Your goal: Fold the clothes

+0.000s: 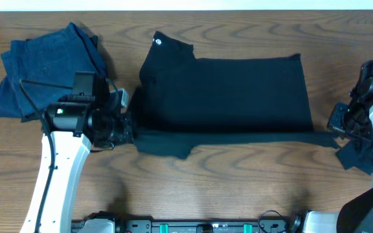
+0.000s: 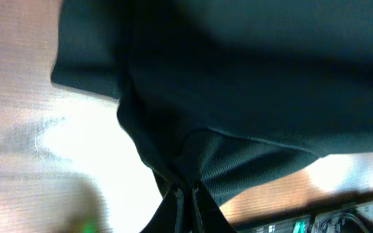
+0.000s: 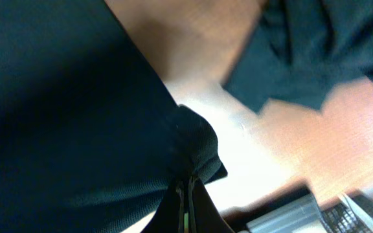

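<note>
My right gripper moves outward and down over the black garment next, then releases the garment's corner, since the garment lies flat beyond its held edge.
A black garment [image 1: 225,94] lies spread across the middle of the wooden table, with a small white logo at its top left. Its near edge is pulled taut between both grippers. My left gripper [image 1: 127,127] is shut on the garment's near left corner, seen as dark ribbed cloth in the left wrist view [image 2: 188,194]. My right gripper [image 1: 337,126] is shut on the near right corner, bunched at the fingertips in the right wrist view [image 3: 188,184]. A folded blue garment [image 1: 44,71] lies at the far left.
Another dark cloth piece [image 1: 358,155] lies by the right arm near the table's right edge, also in the right wrist view [image 3: 309,58]. Bare wood shows in front of the black garment. A hardware rail [image 1: 206,225] runs along the front edge.
</note>
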You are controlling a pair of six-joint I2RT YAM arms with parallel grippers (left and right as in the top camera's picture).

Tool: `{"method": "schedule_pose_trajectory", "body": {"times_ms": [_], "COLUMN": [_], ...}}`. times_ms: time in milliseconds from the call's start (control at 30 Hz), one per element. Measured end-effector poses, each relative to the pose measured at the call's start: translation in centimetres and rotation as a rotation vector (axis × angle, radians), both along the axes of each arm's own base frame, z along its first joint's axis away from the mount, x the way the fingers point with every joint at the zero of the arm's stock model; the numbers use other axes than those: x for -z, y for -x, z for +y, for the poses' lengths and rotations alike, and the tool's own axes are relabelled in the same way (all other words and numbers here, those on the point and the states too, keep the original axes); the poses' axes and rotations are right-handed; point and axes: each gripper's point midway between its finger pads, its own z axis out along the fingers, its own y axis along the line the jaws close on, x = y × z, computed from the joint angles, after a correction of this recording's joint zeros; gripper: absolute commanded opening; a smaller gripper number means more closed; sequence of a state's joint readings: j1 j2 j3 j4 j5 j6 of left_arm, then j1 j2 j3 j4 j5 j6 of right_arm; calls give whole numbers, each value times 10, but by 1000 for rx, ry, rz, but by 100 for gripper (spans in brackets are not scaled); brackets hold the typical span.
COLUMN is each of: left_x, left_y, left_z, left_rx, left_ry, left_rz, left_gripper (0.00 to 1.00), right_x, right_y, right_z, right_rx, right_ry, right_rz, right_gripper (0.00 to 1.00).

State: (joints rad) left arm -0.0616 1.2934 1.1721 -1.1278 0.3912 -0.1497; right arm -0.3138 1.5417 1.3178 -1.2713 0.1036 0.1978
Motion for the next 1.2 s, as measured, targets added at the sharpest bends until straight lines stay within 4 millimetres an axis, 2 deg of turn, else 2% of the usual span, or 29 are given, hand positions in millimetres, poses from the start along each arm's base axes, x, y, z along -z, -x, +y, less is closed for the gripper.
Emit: {"method": "schedule_pose_trajectory", "body": {"times_ms": [300, 667, 800, 933, 1200], "left_x": [24, 56, 62, 68, 94], "left_y": [-32, -65, -69, -74, -92], "left_z": [-1, -3, -1, 0, -1], "left_rx": [-19, -31, -35, -37, -37], "left_ry": [0, -1, -11, -18, -22], "left_rz": [12, 20, 21, 25, 30], "left_gripper": [6, 6, 6, 6, 6], "right_x": [-3, -4, 4, 20, 40], "right_y": [-29, -44, -46, -51, -67], "right_z": [4, 7, 7, 5, 4], "right_rx": [-41, -63, -64, -64, -71], "right_ry": [-8, 0, -7, -18, -22], "right_rz": [-116, -164, -145, -110, -105], "right_gripper": [1, 1, 1, 1, 1]}}
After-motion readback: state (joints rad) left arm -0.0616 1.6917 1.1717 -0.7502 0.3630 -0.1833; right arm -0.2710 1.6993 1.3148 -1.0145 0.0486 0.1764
